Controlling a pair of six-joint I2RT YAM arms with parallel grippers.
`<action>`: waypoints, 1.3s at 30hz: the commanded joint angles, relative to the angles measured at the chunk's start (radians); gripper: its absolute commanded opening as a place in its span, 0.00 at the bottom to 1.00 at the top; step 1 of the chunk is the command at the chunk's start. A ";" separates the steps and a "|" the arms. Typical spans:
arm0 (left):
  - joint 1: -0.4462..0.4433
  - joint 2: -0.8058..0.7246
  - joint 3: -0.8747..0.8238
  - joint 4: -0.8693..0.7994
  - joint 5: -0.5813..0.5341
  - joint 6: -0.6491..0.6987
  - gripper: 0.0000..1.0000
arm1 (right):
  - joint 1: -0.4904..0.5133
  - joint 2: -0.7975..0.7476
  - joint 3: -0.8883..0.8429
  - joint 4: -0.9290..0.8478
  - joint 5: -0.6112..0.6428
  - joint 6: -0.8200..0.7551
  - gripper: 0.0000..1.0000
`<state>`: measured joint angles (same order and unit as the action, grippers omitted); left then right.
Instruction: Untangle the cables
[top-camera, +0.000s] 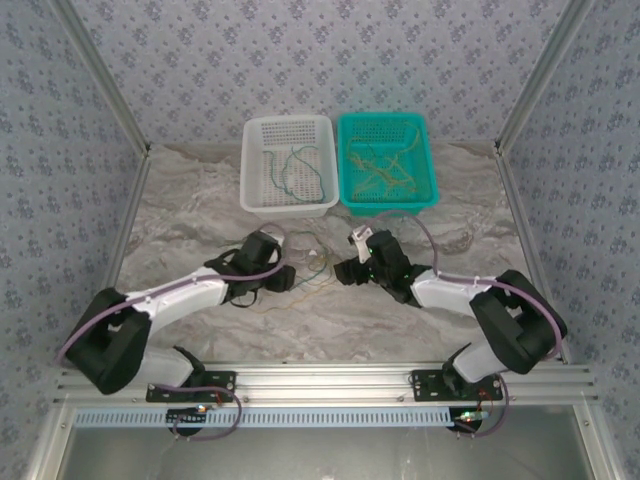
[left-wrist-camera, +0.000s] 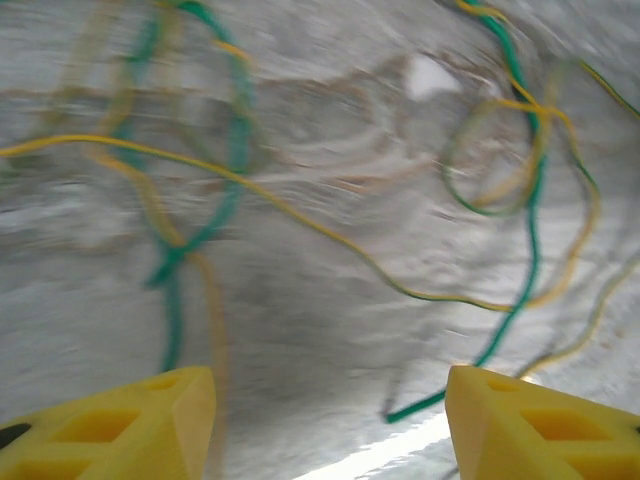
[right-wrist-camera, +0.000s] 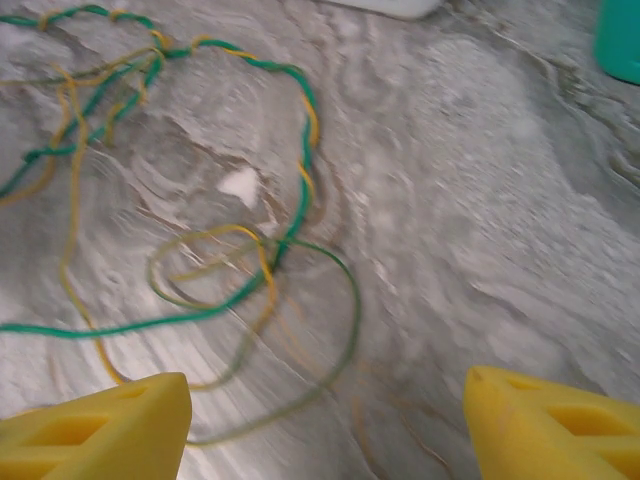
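Observation:
The green cable's loose end (left-wrist-camera: 393, 416) lies clear of the yellow loops. My left gripper needs to move down and toward my right gripper next, onto that end, and close.
A loose tangle of thin green and yellow cables (top-camera: 316, 268) lies on the marble table between my two grippers. My left gripper (top-camera: 284, 276) stands open just left of it. In the left wrist view the cables (left-wrist-camera: 530, 200) loop ahead, and a green end (left-wrist-camera: 430, 402) lies close to the right finger (left-wrist-camera: 540, 425) of the left gripper (left-wrist-camera: 330, 425). My right gripper (top-camera: 346, 270) is open just right of the tangle. In the right wrist view the twisted strands (right-wrist-camera: 250, 265) lie ahead and left of the right gripper (right-wrist-camera: 325, 430), with nothing between its jaws.
At the back stand a white basket (top-camera: 252, 190) with a few green strands and a teal basket (top-camera: 432, 190) with yellowish strands. Metal frame posts and patterned walls bound the table on both sides. A teal corner (right-wrist-camera: 620, 40) shows at the right wrist view's top right.

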<state>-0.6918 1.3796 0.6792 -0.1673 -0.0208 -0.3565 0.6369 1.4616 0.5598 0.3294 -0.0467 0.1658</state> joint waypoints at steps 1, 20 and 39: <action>-0.034 0.077 0.062 0.104 0.122 0.080 0.64 | -0.014 -0.026 0.004 0.158 0.087 -0.001 0.74; -0.098 0.316 0.189 0.093 0.081 0.136 0.19 | -0.018 -0.095 -0.029 0.166 0.179 -0.006 0.74; -0.033 -0.231 0.117 0.126 0.207 0.180 0.00 | -0.059 -0.331 -0.037 0.126 0.078 -0.019 0.76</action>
<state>-0.7475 1.2331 0.8314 -0.0937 0.1112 -0.1905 0.6033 1.1896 0.5297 0.4599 0.0921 0.1455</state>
